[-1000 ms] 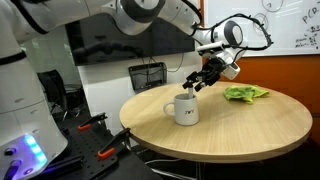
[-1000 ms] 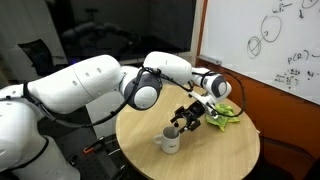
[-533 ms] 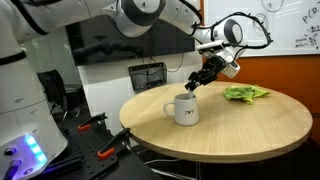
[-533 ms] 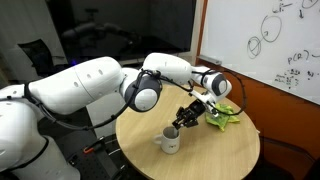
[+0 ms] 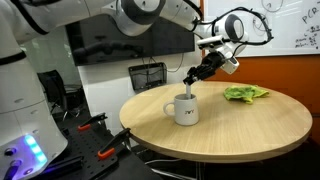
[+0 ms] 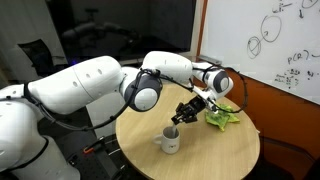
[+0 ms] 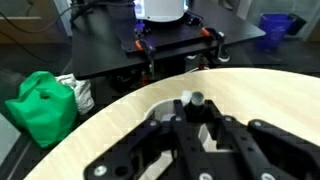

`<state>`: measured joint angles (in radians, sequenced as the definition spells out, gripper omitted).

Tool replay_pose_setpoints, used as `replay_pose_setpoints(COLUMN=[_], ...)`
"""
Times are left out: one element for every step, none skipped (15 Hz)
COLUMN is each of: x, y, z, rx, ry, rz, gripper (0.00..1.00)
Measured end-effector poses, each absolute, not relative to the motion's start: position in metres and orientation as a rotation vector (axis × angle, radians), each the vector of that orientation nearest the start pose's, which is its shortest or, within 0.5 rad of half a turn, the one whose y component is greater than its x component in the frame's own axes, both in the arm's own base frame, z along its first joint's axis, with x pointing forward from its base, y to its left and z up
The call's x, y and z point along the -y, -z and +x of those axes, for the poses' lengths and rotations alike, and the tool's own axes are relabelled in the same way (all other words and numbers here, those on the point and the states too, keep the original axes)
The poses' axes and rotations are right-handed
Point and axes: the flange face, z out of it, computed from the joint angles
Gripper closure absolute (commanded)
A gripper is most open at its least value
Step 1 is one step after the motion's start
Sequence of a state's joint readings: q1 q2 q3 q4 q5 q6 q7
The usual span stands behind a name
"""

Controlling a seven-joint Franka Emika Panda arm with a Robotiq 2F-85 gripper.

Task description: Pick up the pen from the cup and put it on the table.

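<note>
The pen's lower part stands in the cup [image 5: 185, 109]. I need to lift the pen's lower end above the cup's rim next, then go past the cup's handle side and down toward the bare table.
The white cup [image 5: 185, 109] stands on the round wooden table [image 5: 240, 128], seen in both exterior views, cup [image 6: 171, 141]. My gripper [image 5: 192, 82] hangs just above the cup's mouth and is shut on the top of the thin pen [image 5: 189, 90]. In the wrist view the pen's round end [image 7: 193, 99] sits pinched between the black fingers, with the cup's white rim [image 7: 150, 109] below. The pen's lower part points down into the cup and is too small to trace.
A crumpled green cloth [image 5: 245, 94] lies on the far side of the table, near the gripper [image 6: 222, 116]. A black wire basket hangs behind the table. The wrist view shows a green bag-like thing [image 7: 40, 106] beyond the table edge.
The jaws have closed from open onto the pen's top. The hand has shifted slightly upward over the cup.
</note>
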<state>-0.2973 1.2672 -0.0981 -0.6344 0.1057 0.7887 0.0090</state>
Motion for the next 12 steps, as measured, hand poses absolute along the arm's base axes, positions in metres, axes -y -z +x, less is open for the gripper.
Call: replay_pose_setpoints(x=[0.210,0.209,0.206,0.203,0.199,0.193,0.187,0.180,0.172,0.163,0.153,0.142], y=[-0.190,-0.208,-0.227,-0.248,-0.268,-0.287,-0.304,-0.318,-0.330,-0.341,-0.349,-0.353], z=[0.626,0.628,0.629,0.629,0.629,0.628,0.628,0.630,0.635,0.642,0.651,0.660], rx=[-0.469,-0.481,-0.504,-0.529,-0.550,-0.562,-0.572,-0.573,-0.560,-0.536,-0.504,-0.473], ry=[-1.537,-1.533,-1.539,-1.552,-1.570,-1.584,-1.587,-1.562,-1.507,-1.420,-1.323,-1.235], rz=[-2.483,-2.493,-2.505,-2.512,-2.516,-2.521,-2.531,-2.549,-2.567,-2.587,-2.597,-2.592], gripper=[0.93,0.93,0.93,0.93,0.93,0.93,0.93,0.93,0.93,0.93,0.93,0.93])
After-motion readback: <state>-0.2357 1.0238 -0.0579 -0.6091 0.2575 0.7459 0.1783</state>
